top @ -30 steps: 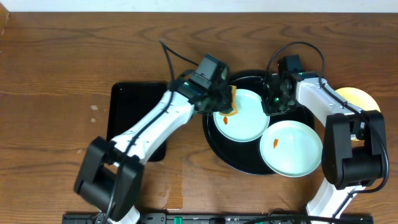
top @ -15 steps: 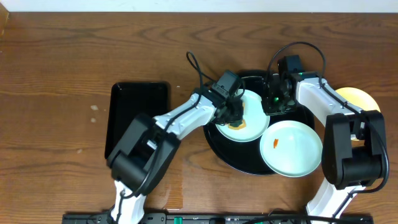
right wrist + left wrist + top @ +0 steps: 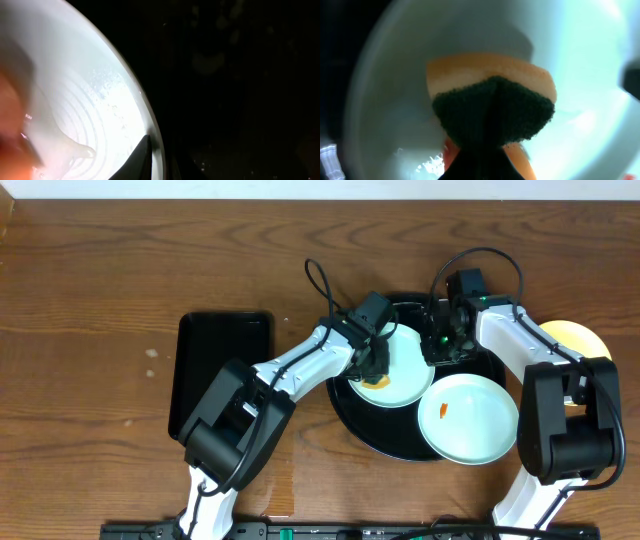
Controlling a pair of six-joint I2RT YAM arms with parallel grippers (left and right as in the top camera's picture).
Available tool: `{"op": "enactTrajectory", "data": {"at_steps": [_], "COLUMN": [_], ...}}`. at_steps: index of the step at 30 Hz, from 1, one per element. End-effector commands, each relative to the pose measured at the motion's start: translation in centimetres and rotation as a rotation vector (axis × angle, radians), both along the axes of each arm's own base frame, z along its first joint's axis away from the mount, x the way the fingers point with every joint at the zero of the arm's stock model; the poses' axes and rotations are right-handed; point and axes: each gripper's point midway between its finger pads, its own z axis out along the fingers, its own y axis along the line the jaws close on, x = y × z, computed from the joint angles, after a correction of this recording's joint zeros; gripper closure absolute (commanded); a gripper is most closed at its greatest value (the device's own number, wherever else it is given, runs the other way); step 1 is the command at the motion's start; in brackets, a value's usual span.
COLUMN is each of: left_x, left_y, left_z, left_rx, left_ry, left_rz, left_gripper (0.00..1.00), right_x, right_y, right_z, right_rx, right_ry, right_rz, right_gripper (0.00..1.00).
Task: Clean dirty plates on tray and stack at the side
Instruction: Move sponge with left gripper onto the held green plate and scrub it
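Observation:
I will next raise my left gripper off the plate, carry the sponge over the rectangular black tray [image 3: 207, 360] and lower it to release, because the bottom of the tray is bare.
A pale mint-blue dirty plate [image 3: 405, 370] lies in the round black tray [image 3: 392, 448]. My left gripper [image 3: 377, 370] is shut on a sponge [image 3: 492, 107], orange-yellow with a dark green scouring face, and presses it onto this plate [image 3: 390, 100]. My right gripper [image 3: 440, 346] is shut on the same plate's right rim [image 3: 152, 125], with one dark finger [image 3: 140, 160] lying on the inside of it. A second mint plate [image 3: 470, 420] overlaps the tray's lower right edge and carries an orange smear [image 3: 443, 410]. A pale yellow plate [image 3: 578, 338] lies at the far right, partly behind the right arm.
A smaller rectangular black tray [image 3: 220, 370] lies on the wooden table to the left of the round tray. Cables loop above both wrists near the tray's far edge.
My left gripper has carried the sponge from the plate's upper left edge down onto its face, over where the orange smear showed. The right gripper has stayed on the rim.

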Motion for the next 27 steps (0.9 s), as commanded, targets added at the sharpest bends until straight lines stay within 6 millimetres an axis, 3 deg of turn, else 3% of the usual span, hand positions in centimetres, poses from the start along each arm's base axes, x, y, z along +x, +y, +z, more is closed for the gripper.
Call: {"op": "enactTrajectory", "data": {"at_steps": [1,5,11,20,27], "left_x": [1.8,2.9,3.6,5.0,4.0], "left_y": [4.0,5.5,6.3,5.1,4.3], "left_z": [-1.8,-0.8,0.3,6.6,8.9], "left_rx": [0.235,0.347,0.411,0.399,0.323], "left_ry": [-0.083,-0.145,-0.173,-0.186,-0.158], "left_rz": [-0.006,-0.053,-0.085,-0.08,-0.084], "left_gripper": [0.93,0.93,0.93,0.93,0.92], "right_x": [-0.6,-0.7,-0.8,-0.7,0.2], "right_y": [0.0,-0.1,-0.3,-0.7,-1.5], "right_z": [-1.0,-1.1,-1.1,-1.1,1.0], "right_rx": [-0.03,-0.031,-0.044,-0.063,-0.102], "right_ry": [0.039,0.044,0.051,0.047,-0.018], "right_rz": [-0.004,-0.004,-0.032,-0.048,-0.065], "right_gripper": [0.9,0.9,0.92,0.93,0.95]}}
